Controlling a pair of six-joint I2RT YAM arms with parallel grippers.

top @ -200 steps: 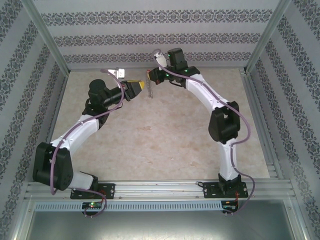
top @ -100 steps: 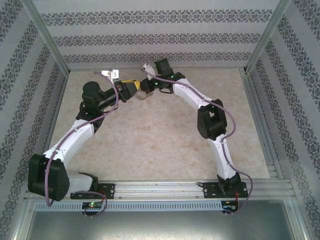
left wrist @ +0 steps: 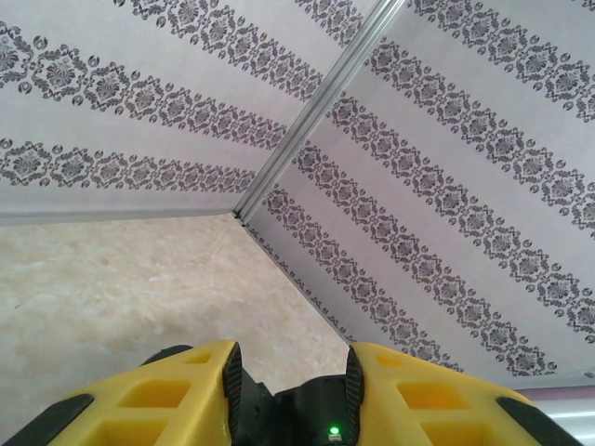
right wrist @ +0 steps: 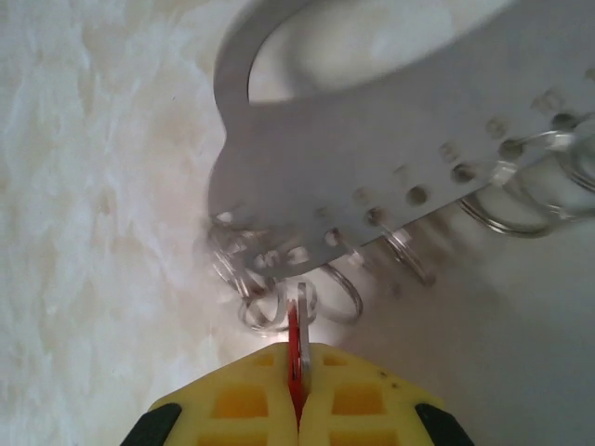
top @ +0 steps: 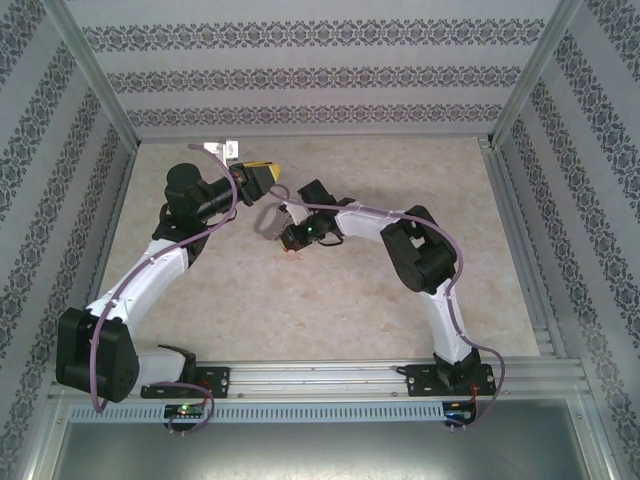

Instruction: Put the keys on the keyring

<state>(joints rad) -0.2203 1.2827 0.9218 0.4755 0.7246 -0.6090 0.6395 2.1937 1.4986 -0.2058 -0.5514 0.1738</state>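
I should pull my right gripper back from the keyring's rings to the marbled table beside them, before releasing the keys.
In the right wrist view my right gripper (right wrist: 299, 360) is shut on the keys (right wrist: 296, 327), a red tag and a thin silver key pinched edge-on between the yellow fingers. Their tip pokes into the small rings hanging from the keyring (right wrist: 372, 158), a flat grey perforated plate, blurred, just ahead of the fingertips. In the top view the right gripper (top: 288, 238) sits low, just in front of my left gripper (top: 266, 178). The left gripper (left wrist: 292, 358) has its jaws partly apart and nothing shows between the tips. Whether it holds the keyring I cannot tell.
The marbled table (top: 330, 320) is boxed in by patterned walls and aluminium posts. A small white fixture (top: 226, 148) is mounted on the left arm by its gripper. The right arm's black link with a green light (left wrist: 321, 418) lies close beyond the left fingers.
The right arm has swung from the back of the table forward and left, folding until its gripper sits low beside the left gripper. The left arm shifted slightly left, then stayed.
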